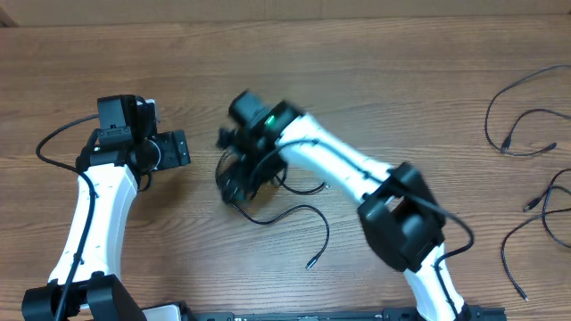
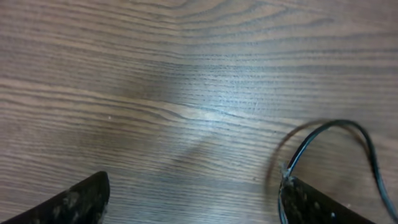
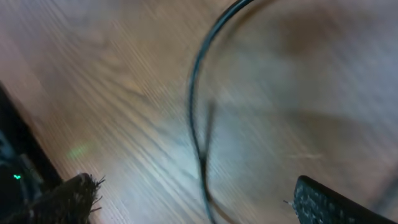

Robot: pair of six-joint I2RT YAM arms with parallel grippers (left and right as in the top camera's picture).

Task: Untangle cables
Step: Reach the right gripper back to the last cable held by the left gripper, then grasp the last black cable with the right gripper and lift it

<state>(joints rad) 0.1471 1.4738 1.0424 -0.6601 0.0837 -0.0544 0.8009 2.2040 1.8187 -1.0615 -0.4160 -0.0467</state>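
Note:
I will bring my right gripper down onto the thin black cable's curve [image 1: 219,172] [image 3: 203,165] and close it. The curve is below the gripper, lined up between its open fingers.
A small tangle of thin black cables [image 1: 259,192] lies at the table's centre, with one strand curling out to a plug tip [image 1: 310,264]. My right gripper [image 1: 234,178] is over the tangle's left part. In the right wrist view its jaws [image 3: 193,193] are open, with a blurred black cable [image 3: 198,118] running between them, not gripped. My left gripper [image 1: 183,149] is just left of the tangle. Its jaws [image 2: 193,186] are open over bare wood, and a black cable loop [image 2: 339,134] lies by the right finger.
Several separate black cable strands lie at the table's right edge: one loop [image 1: 517,125], a short one [image 1: 546,198] and a long one [image 1: 508,254]. The wooden table [image 1: 375,80] stretches behind both arms.

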